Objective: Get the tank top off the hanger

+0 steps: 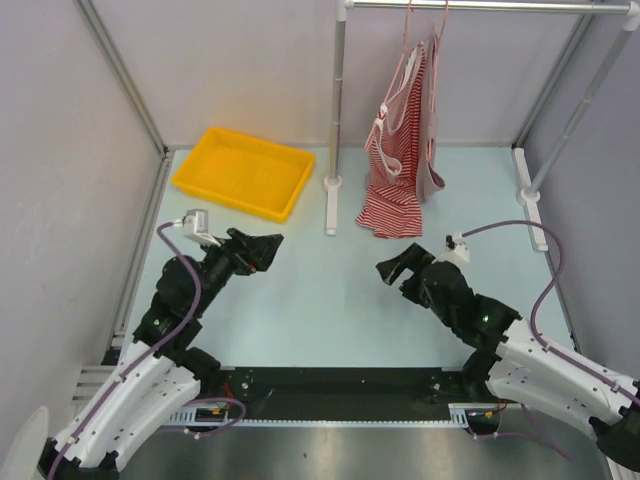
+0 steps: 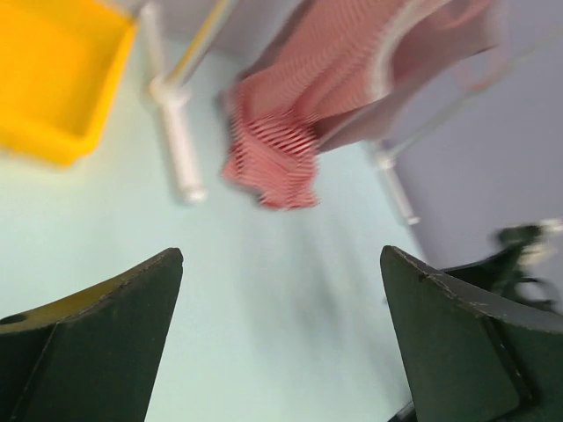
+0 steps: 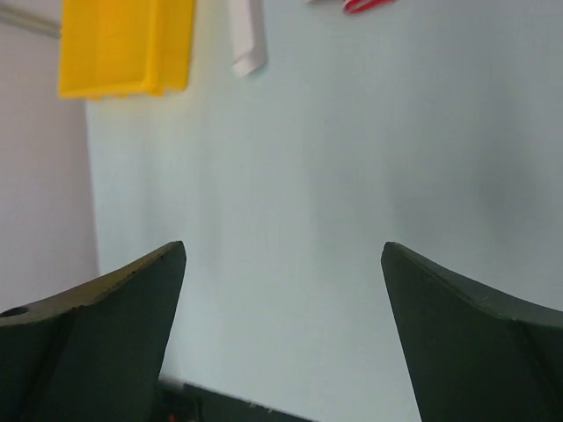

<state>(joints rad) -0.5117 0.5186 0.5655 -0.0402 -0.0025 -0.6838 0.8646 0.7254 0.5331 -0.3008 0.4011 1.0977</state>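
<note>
The hanger's pink wire farther from the yellow bin hangs high above my open fingers, so I should raise my right gripper and reach outward to it next.
A red-and-white striped tank top (image 1: 400, 150) hangs on a pink hanger (image 1: 425, 22) from the metal rail at the back; its hem rests on the table. It shows blurred in the left wrist view (image 2: 290, 132), and only a red scrap of hem shows in the right wrist view (image 3: 365, 4). My left gripper (image 1: 268, 250) is open and empty, high over the table, left of the garment. My right gripper (image 1: 392, 268) is open and empty, below the hem. The wrist views show both pairs of jaws wide apart over bare table (image 2: 281, 264) (image 3: 281, 255).
A yellow bin (image 1: 243, 172) sits at the back left. The white rack's upright post (image 1: 336, 100) and foot (image 1: 331, 205) stand left of the garment; another foot (image 1: 530, 195) lies at the right. Grey walls enclose the table.
</note>
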